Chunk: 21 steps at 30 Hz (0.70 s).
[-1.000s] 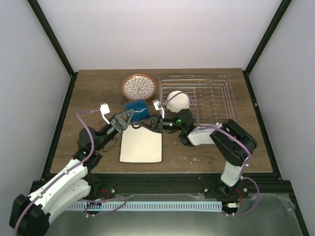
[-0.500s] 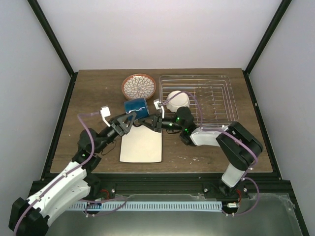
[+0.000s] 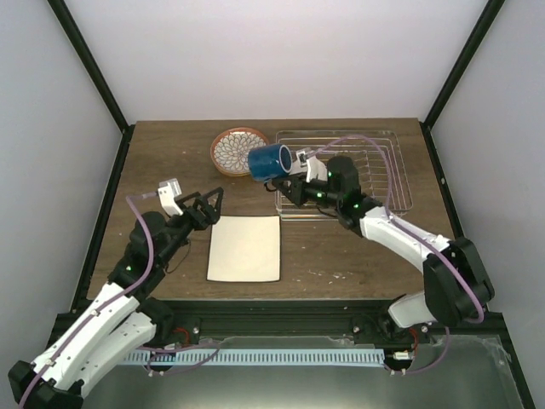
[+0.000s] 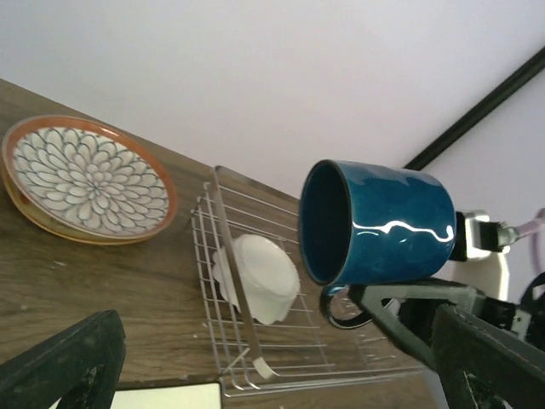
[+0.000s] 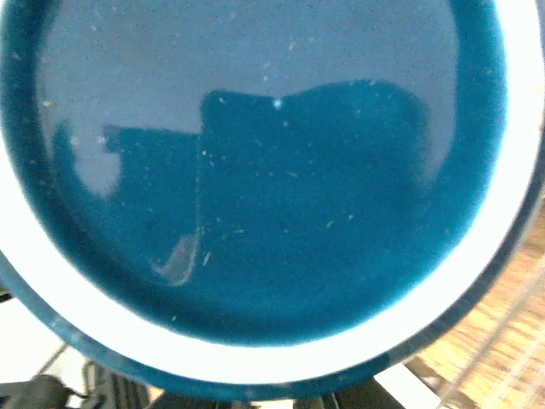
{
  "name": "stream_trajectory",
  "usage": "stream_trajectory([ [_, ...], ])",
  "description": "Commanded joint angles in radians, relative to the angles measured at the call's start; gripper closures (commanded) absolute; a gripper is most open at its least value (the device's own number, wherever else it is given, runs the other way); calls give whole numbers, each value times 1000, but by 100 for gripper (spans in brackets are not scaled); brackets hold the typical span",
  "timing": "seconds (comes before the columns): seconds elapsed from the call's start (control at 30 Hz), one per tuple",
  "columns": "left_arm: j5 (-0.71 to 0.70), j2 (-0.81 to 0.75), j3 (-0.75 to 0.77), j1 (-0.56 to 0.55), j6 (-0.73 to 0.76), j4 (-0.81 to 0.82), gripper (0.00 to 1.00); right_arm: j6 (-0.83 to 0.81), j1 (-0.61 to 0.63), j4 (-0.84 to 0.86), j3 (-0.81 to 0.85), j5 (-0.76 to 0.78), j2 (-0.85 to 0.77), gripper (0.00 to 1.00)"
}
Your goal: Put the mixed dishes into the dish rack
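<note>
My right gripper tilts the mug (image 3: 269, 162) opening down next and lowers it for release onto the rack's near corner (image 3: 288, 204) by the cream plate, where the rack's wires lie bare.
My right gripper (image 3: 295, 168) is shut on the dark blue mug (image 3: 269, 162), gripping at its handle (image 4: 344, 310), and holds it in the air on its side over the left end of the dish rack (image 3: 375, 183). The mug's base (image 5: 255, 170) fills the right wrist view and hides the fingers. A small white scalloped bowl (image 4: 255, 278) lies in the rack's left end, hidden in the top view. My left gripper (image 3: 211, 201) is open and empty, left of the mug, above the cream rectangular plate (image 3: 245, 249). The orange-rimmed patterned plate (image 3: 240, 151) rests on the table left of the rack.
The wooden table (image 3: 162, 170) is bounded by a black frame and white walls. The rack's raised left rim (image 4: 234, 273) stands between the patterned plate (image 4: 85, 179) and the bowl. Purple cables trail from both wrists.
My left gripper opened, let go of the mug and drew back left. The right arm carried the mug up and to the right, to the rack's left end.
</note>
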Motion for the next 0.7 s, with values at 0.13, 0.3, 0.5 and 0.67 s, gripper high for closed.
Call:
stream_trajectory([
  [0.13,-81,58,104,0,110,-171,0,-339,-92,-571,247,223,-54,99],
  [0.3,-105,54,129,0,142,-218,0,-488,-94,-683,296,346,-32,99],
  [0.5,-198,76,193,4,194,-331,0,-637,-94,-673,243,382,-10,99],
  [0.67,-216,153,267,26,206,-436,0,-702,-94,-666,209,438,33,99],
])
